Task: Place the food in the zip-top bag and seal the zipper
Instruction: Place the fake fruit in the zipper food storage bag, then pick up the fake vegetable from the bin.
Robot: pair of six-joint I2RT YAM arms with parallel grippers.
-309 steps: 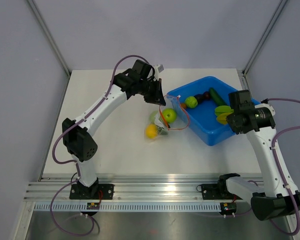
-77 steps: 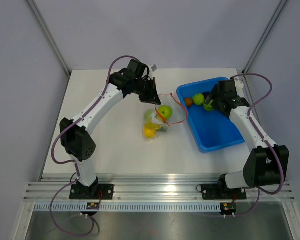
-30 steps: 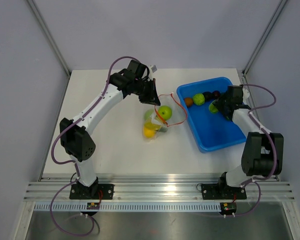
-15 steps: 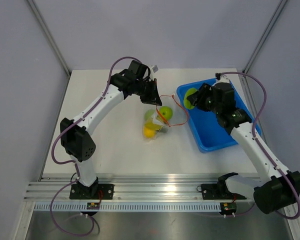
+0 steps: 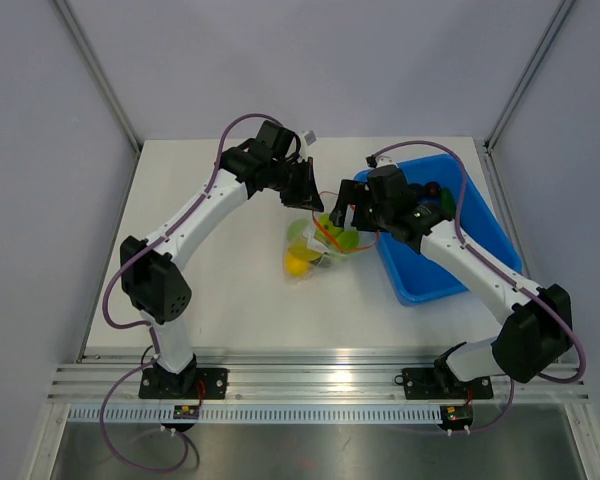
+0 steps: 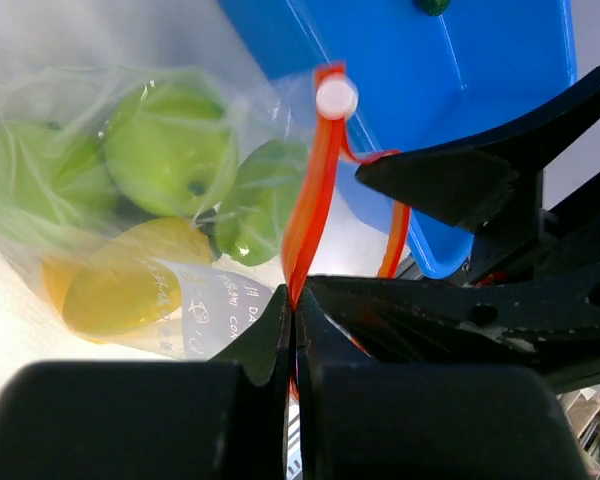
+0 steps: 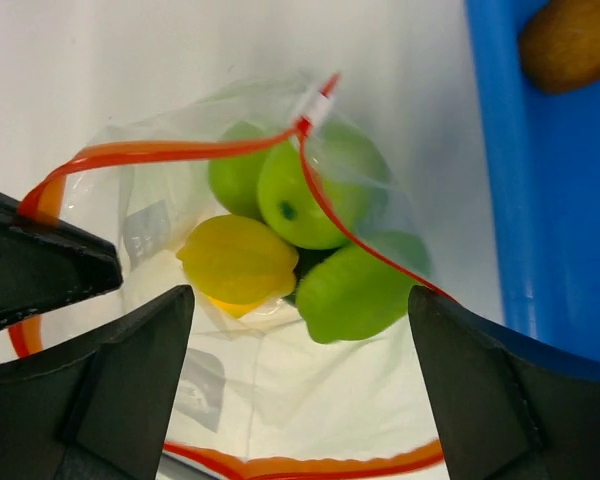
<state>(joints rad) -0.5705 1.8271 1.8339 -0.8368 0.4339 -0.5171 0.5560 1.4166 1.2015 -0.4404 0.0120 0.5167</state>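
Observation:
My right gripper should next cross the tray and go down onto the dark green piece (image 5: pixel 447 202), to its right in the top view.
The clear zip-top bag (image 5: pixel 315 250) lies on the white table with its mouth held up. My left gripper (image 5: pixel 309 194) is shut on the red-orange zipper (image 6: pixel 310 190), just below its white slider (image 6: pixel 336 98). My right gripper (image 5: pixel 348 215) hangs open right over the bag's mouth, nothing between its fingers (image 7: pixel 130 390). Inside the bag lie a green apple (image 7: pixel 310 200), a yellow lemon-shaped fruit (image 7: pixel 238 262) and a long green piece (image 7: pixel 355 290). The zipper (image 7: pixel 180 150) runs open around the mouth.
The blue tray (image 5: pixel 440 250) sits right of the bag, under my right arm. Dark pieces of food (image 5: pixel 435 190) lie at its far end, and a brown one (image 7: pixel 575 35) shows at the tray's edge. Grey walls close in the table.
My right arm has swung from the blue tray to the bag's mouth with a green piece and has opened. That piece now lies in the bag. The left gripper has held still.

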